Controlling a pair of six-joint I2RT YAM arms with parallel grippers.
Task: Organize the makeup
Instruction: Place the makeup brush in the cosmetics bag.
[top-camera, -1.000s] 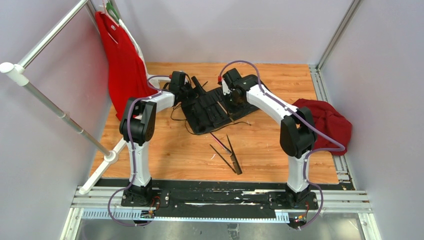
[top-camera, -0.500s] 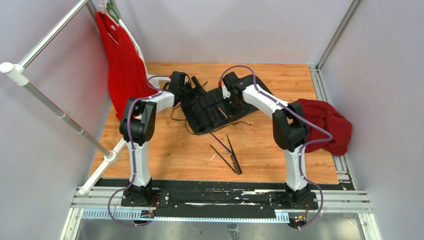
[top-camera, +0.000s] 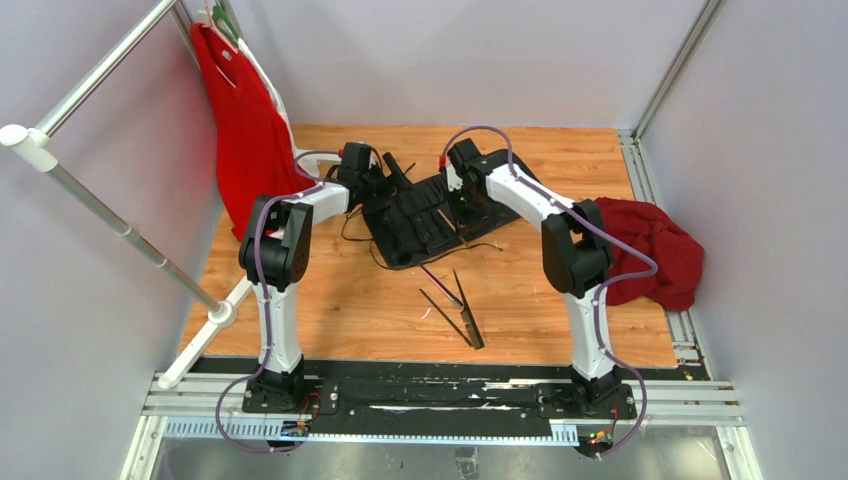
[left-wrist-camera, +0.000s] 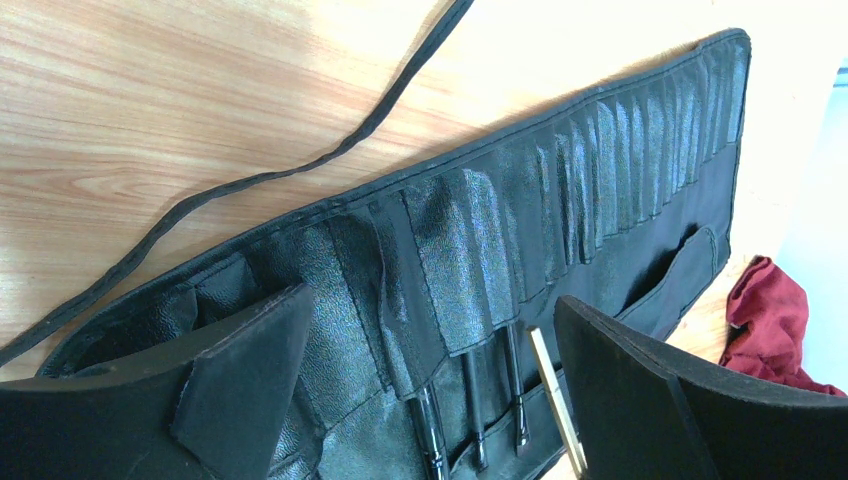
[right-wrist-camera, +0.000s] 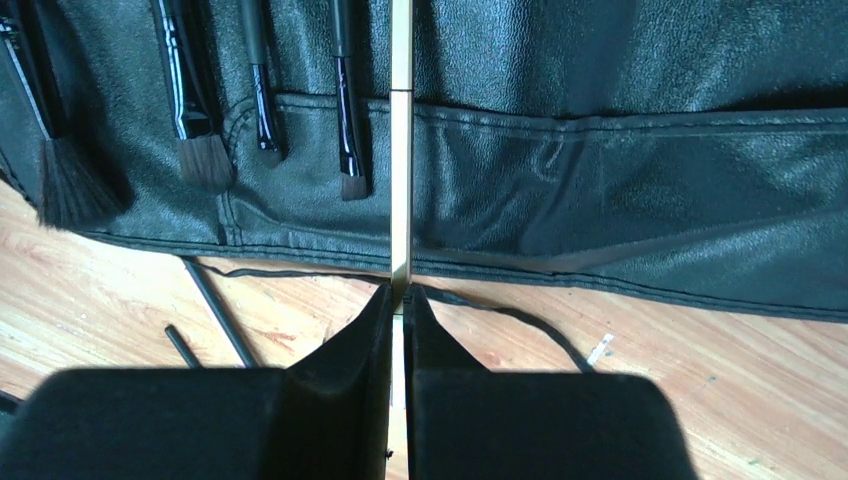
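Note:
The tip of the tan-shafted brush is still outside the empty slot beside the black brushes. My right gripper should next push outward over the roll (top-camera: 430, 205), slide the brush into that slot, then release it.
The black slotted roll (top-camera: 430, 205) lies open at the back of the table. My right gripper (right-wrist-camera: 401, 295) is shut on a tan-shafted brush (right-wrist-camera: 401, 150), which points straight into the roll (right-wrist-camera: 620, 150), beside three black brushes (right-wrist-camera: 345, 100) sitting in slots. A wider dark brush (right-wrist-camera: 60, 170) sits at the roll's left end. My left gripper (left-wrist-camera: 435, 300) is open over the roll's end (left-wrist-camera: 560, 190); the slotted brushes (left-wrist-camera: 475, 410) and the tan brush (left-wrist-camera: 555, 400) show between its fingers. Several loose brushes (top-camera: 455, 305) lie on the wood in front of the roll.
A dark red cloth (top-camera: 650, 245) is heaped at the right edge. A red garment (top-camera: 245, 130) hangs from a white rail (top-camera: 100, 200) on the left. The roll's black cord (left-wrist-camera: 300, 170) trails over the wood. Two loose brush shafts (right-wrist-camera: 215, 310) lie near my right gripper.
My right arm's elbow has swung to the left and the wrist has shifted slightly over the roll, still gripping the tan brush. The left arm has not moved.

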